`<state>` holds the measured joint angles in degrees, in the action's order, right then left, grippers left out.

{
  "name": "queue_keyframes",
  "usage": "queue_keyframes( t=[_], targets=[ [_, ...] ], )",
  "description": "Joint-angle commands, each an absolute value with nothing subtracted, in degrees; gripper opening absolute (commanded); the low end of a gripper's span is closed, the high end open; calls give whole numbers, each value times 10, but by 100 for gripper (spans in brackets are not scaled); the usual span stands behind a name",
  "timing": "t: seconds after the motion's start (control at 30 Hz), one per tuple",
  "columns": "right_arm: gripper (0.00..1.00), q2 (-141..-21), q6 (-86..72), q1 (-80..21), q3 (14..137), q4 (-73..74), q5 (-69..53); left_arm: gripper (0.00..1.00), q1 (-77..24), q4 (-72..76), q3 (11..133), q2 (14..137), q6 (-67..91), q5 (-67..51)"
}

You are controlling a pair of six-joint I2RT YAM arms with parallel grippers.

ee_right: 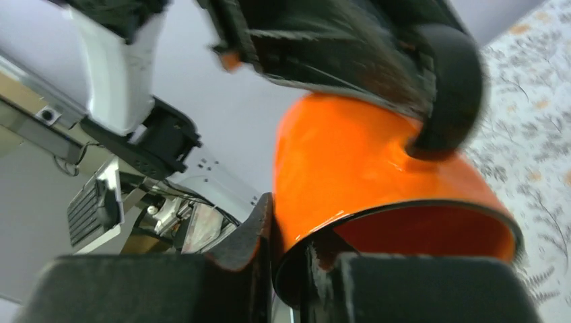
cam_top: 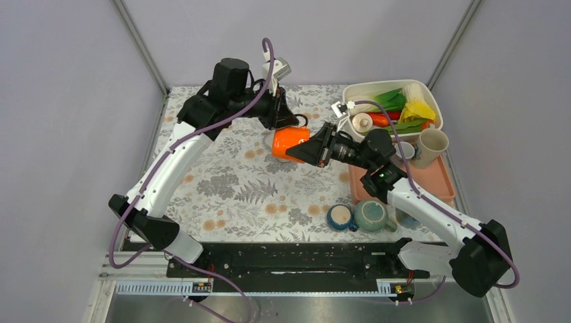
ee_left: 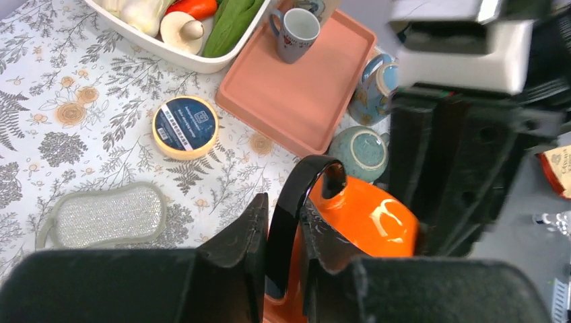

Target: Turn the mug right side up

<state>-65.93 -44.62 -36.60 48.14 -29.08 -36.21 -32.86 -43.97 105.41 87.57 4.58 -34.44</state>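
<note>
My right gripper swings over to the pink tray's bare end (cam_top: pixel 358 175) next. It turns fingers-down and lowers to release the mug upright there, since the mug's opening faces sideways.
The orange mug (cam_top: pixel 289 143) with a black handle is held in the air above the floral table, lying on its side, between both grippers. My left gripper (cam_top: pixel 291 118) is shut on the black handle (ee_left: pixel 296 202), with the orange body (ee_left: pixel 367 222) just past its fingers. My right gripper (cam_top: pixel 311 150) is shut on the mug's rim (ee_right: pixel 377 215): one finger outside the wall, the other inside the mouth. In the right wrist view the orange wall (ee_right: pixel 350 155) fills the middle and the mouth faces the camera.
A pink tray (cam_top: pixel 431 178) with a small mug (ee_left: pixel 294 31) and a beige cup (cam_top: pixel 431 147) is at the right. A white bin (cam_top: pixel 431 101) of toy vegetables is behind it. Three blue-green cups (cam_top: pixel 357 217) stand near the front. A round tin (ee_left: pixel 185 126) and sponge (ee_left: pixel 108 214) lie on the cloth.
</note>
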Motion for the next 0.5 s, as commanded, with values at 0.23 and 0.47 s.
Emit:
queue_keyframes(
  t=[0.23, 0.47],
  targets=[
    [0, -617, -135, -372, 669, 233, -24, 99, -304, -402, 1038, 854, 8, -171],
    [0, -732, -36, -267, 743, 418, 125, 99, -293, -390, 964, 820, -86, -43]
  ],
)
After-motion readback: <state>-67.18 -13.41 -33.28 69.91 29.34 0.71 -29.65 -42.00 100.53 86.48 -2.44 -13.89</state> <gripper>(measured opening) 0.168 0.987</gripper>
